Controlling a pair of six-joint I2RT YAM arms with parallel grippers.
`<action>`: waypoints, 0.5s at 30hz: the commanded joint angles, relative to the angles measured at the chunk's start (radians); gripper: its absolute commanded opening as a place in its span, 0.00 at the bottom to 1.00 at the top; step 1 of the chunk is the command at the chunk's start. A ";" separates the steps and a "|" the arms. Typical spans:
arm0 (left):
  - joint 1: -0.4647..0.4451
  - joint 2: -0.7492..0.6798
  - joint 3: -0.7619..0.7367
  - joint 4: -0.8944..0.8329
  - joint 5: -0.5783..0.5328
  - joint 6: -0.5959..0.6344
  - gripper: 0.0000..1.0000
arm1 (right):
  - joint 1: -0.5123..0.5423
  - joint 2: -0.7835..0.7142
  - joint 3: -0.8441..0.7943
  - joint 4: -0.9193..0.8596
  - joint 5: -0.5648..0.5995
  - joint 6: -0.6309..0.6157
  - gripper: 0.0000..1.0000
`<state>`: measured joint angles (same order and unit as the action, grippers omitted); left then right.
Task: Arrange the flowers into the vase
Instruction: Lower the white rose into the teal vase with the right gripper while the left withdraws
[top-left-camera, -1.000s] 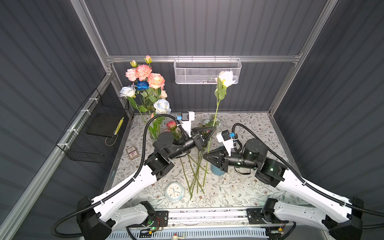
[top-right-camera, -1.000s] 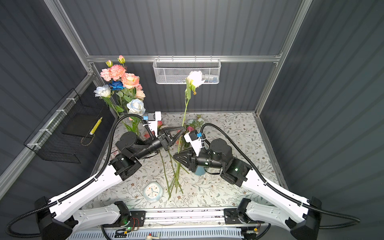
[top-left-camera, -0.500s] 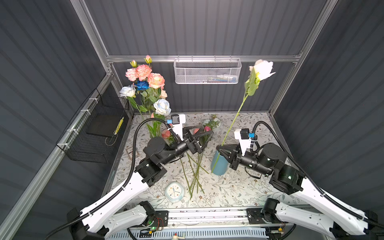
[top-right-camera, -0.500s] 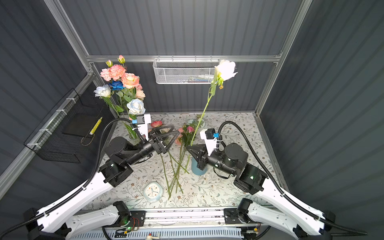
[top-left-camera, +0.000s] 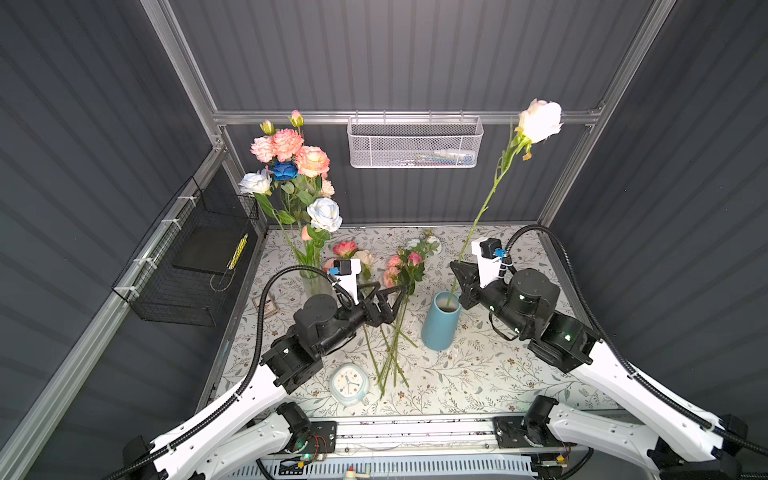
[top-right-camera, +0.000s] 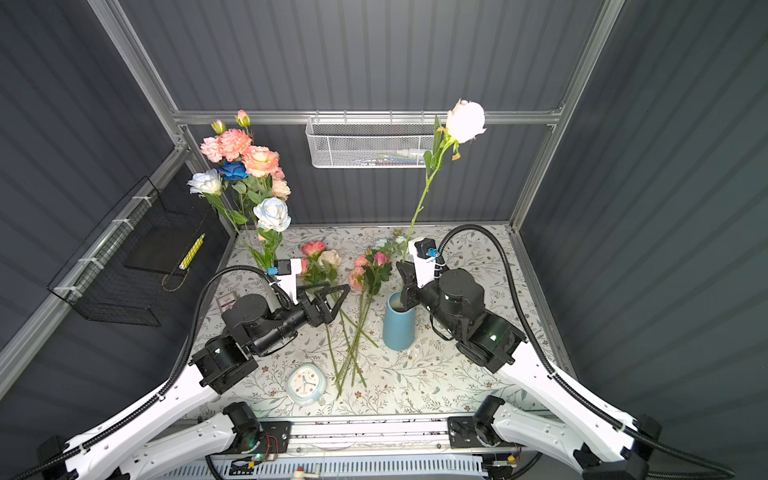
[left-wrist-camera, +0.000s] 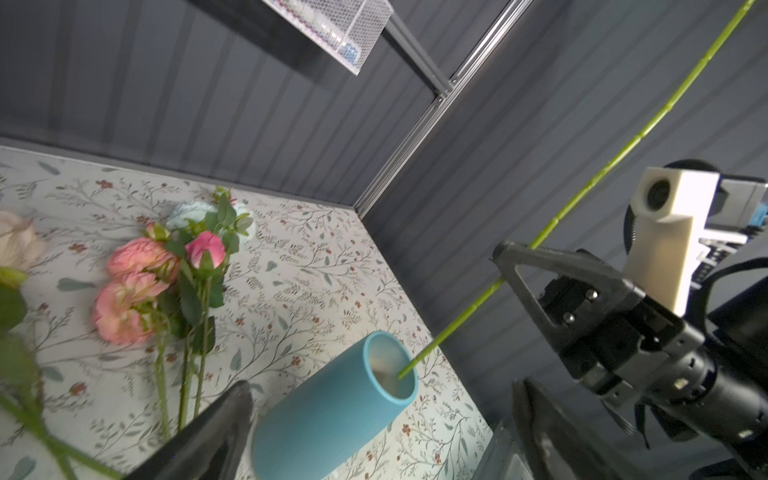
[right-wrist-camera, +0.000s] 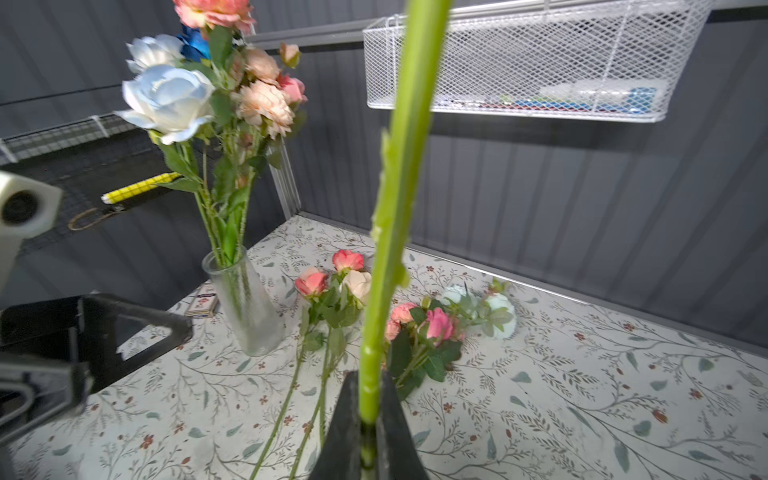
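The right gripper moves down to the opening of the blue vase (top-left-camera: 440, 320) below it next and releases the white rose's stem, since only the stem's tip is inside.
My right gripper (top-left-camera: 458, 272) (right-wrist-camera: 368, 380) is shut on the green stem (right-wrist-camera: 399, 208) of a tall white rose (top-left-camera: 539, 120) (top-right-camera: 464, 120). The stem leans, and its lower tip sits inside the mouth of the blue vase (top-left-camera: 440, 320) (top-right-camera: 399, 322) (left-wrist-camera: 332, 411). My left gripper (top-left-camera: 388, 291) (top-right-camera: 332, 295) (left-wrist-camera: 378, 399) stands open and empty, left of the vase and above several loose flowers (top-left-camera: 399, 266) (top-right-camera: 370, 266) (left-wrist-camera: 158, 266) lying on the tablecloth.
A glass vase (top-left-camera: 311, 282) with a bouquet (top-left-camera: 295, 166) stands at the back left. A small clock (top-left-camera: 349, 384) lies near the front edge. A white wire basket (top-left-camera: 415, 143) hangs on the back wall and a black one (top-left-camera: 187, 266) on the left wall.
My right gripper carried the white rose to the right and set its stem tip into the blue vase. My left gripper opened and drew back to the left.
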<state>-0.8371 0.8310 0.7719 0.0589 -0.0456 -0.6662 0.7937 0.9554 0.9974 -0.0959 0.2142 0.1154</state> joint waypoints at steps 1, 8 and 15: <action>-0.004 -0.044 -0.016 -0.039 -0.034 -0.014 1.00 | -0.010 0.018 -0.052 0.057 0.002 0.002 0.00; -0.005 -0.061 -0.040 -0.104 -0.076 -0.021 1.00 | -0.008 0.001 -0.211 0.102 -0.008 0.114 0.13; -0.005 -0.017 -0.006 -0.191 -0.086 -0.015 1.00 | 0.025 -0.079 -0.268 0.059 0.000 0.180 0.48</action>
<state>-0.8371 0.8017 0.7410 -0.0719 -0.1127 -0.6819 0.8005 0.9253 0.7361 -0.0456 0.2077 0.2619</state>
